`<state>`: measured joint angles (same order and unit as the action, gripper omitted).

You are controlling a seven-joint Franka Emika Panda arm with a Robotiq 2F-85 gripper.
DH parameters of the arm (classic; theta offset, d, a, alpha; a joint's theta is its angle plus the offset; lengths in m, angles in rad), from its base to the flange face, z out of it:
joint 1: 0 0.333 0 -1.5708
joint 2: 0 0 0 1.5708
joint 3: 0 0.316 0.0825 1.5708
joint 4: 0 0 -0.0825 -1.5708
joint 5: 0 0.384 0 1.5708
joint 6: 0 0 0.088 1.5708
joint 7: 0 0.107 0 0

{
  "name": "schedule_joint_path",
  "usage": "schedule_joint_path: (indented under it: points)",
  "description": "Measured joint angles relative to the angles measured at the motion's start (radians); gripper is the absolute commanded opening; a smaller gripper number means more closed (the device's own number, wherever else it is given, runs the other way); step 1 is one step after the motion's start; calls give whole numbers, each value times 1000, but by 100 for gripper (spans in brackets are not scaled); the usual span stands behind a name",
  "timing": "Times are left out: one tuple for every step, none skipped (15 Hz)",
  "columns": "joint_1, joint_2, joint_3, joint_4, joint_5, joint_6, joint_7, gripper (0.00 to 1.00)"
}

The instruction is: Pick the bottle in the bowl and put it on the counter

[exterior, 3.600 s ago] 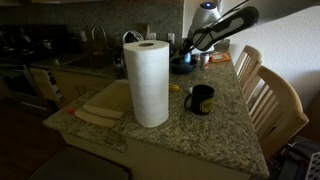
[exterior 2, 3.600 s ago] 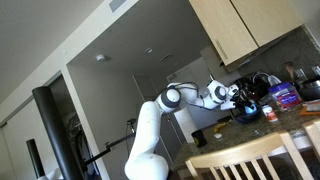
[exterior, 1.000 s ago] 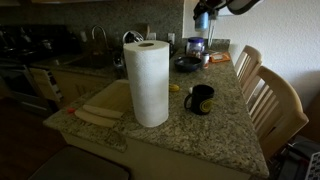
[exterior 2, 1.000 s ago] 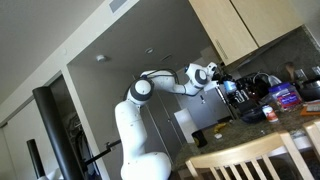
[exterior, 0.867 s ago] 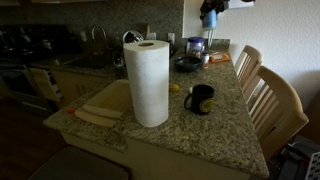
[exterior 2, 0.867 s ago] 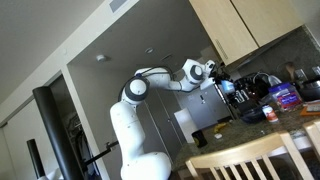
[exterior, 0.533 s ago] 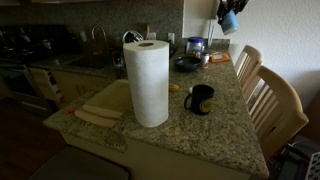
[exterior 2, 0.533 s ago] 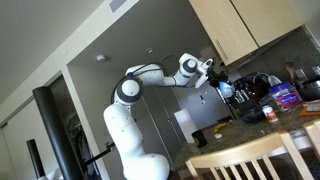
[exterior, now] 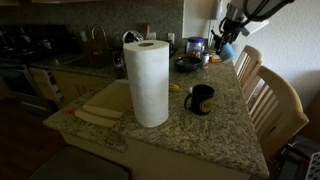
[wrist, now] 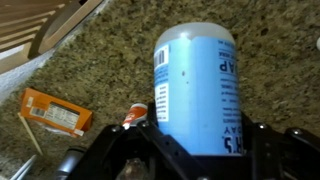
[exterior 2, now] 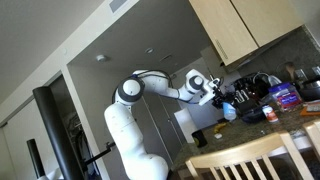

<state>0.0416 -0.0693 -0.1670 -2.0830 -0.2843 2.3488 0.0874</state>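
The bottle still hangs in the air, so the robot's gripper will next go down toward the dark bowl and let go of the bottle on the bare counter short of it.
My gripper is shut on the pale blue bottle and holds it in the air above the speckled granite counter, near its far right edge. The wrist view shows the bottle between the jaws with bare counter under it. The bottle also shows in both exterior views. The dark bowl sits on the counter to the left of the gripper, apart from it. I cannot see inside it.
A tall paper towel roll stands mid-counter beside a black mug and a pale wooden cutting board. A clear jar stands behind the bowl. An orange packet lies on the counter. Wooden chairs line the right edge.
My gripper has come up and to the right with the bottle, from low above the bowl area to higher over the counter's far right edge.
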Motion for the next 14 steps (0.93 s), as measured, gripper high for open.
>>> schedule_joint_path:
  points:
    - [-1, 6, 11, -52, 2, 83, 21, 45]
    - [-1, 10, 21, -98, 2, 161, 46, 45]
    - [-1, 13, 31, -143, 1, 239, 77, 45]
    - [-1, 17, 39, -186, 0, 321, 114, 45]
    - [-2, 22, 45, -224, -1, 401, 152, 45]
    - [-7, 27, 49, -261, -4, 483, 190, 45]
    - [-8, 32, 46, -293, -13, 558, 228, 45]
    - [-9, 35, 40, -321, -28, 625, 263, 45]
    - [-11, 39, 32, -343, -47, 684, 296, 45]
    - [-13, 45, 22, -360, -72, 738, 328, 45]
    - [-16, 51, 11, -373, -99, 784, 356, 45]
    - [-23, 56, 1, -381, -130, 822, 380, 45]
    - [-30, 60, -13, -385, -165, 853, 400, 45]
    - [-38, 63, -26, -386, -197, 879, 414, 45]
